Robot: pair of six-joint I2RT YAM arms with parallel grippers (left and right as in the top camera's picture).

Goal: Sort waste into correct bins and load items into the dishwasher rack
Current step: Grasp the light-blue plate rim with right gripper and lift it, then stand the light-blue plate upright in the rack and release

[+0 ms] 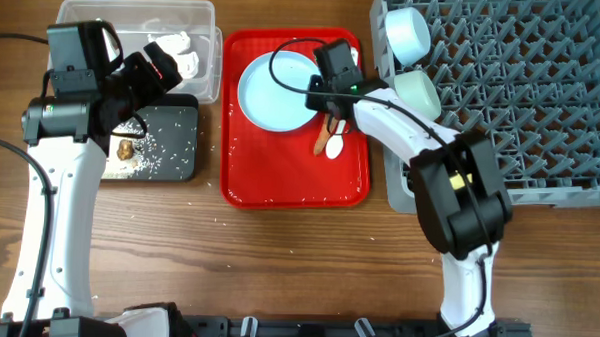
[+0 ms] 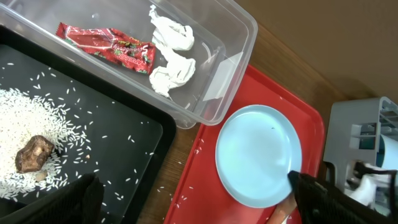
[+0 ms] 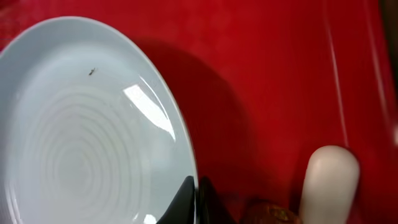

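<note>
I will next raise my right gripper, move it to the right in the overhead view, and then lower it to the rack (image 1: pixel 523 86) slots beside the bowls, because those slots are empty.
The pale blue plate (image 1: pixel 273 93) lies on the red tray (image 1: pixel 289 183). My right gripper (image 1: pixel 333 72) is shut on the plate's right rim; in the right wrist view its fingers (image 3: pixel 196 200) pinch the rim of the plate (image 3: pixel 81 137). The white spoon (image 1: pixel 334 147) and the orange carrot (image 1: pixel 321 139) lie just beside it. My left gripper (image 1: pixel 163 69) is open and empty above the black bin (image 1: pixel 177 119) and the clear bin (image 1: pixel 135 13). The wrapper (image 2: pixel 109 46) and tissue (image 2: pixel 171 56) lie in the clear bin. Rice (image 2: pixel 25 134) and the brown lump (image 2: pixel 34 152) lie in the black bin. Two bowls (image 1: pixel 407 34) (image 1: pixel 418 93) sit in the rack (image 1: pixel 523 86). The yellow cup is partly in view beneath my right arm.
Loose rice grains are scattered on the wood between the black bin and the tray (image 2: pixel 186 199) and along the table below them. The rack stands close to the tray's right edge. The arm bases stand at the table's front edge.
</note>
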